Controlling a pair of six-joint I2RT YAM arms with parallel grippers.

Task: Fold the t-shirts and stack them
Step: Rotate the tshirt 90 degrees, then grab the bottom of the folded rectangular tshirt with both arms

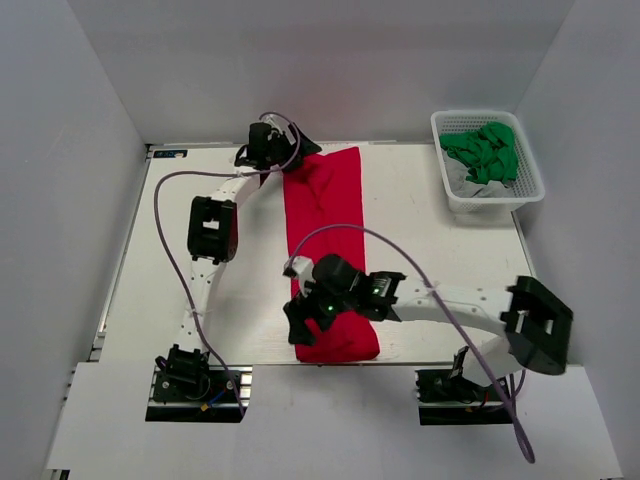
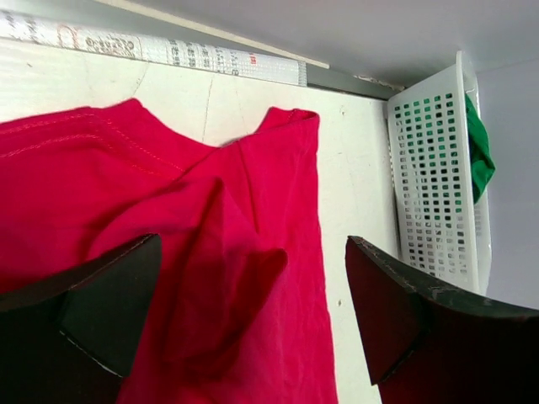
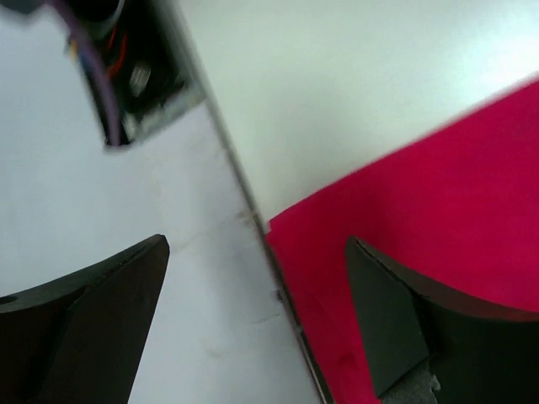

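Note:
The robot's left gripper will next move from the far end of the red t-shirt back beside the t-shirt, then go down onto its near corner (image 1: 302,355).
A bright red t-shirt (image 1: 326,215) lies as a long narrow strip down the middle of the table, from the far edge to the near edge. My left gripper (image 1: 297,152) is open over its far left corner; in the left wrist view the rumpled red cloth (image 2: 236,278) lies between and below the open fingers. My right gripper (image 1: 298,322) is open over the shirt's near left corner; in the right wrist view that red corner (image 3: 421,219) lies just at the table's near edge. Neither gripper holds cloth.
A white lattice basket (image 1: 520,190) with green cloth (image 1: 485,150) stands at the far right; it also shows in the left wrist view (image 2: 434,168). The table's near edge (image 3: 261,227) runs under the right gripper. The left arm's base (image 3: 126,67) shows nearby.

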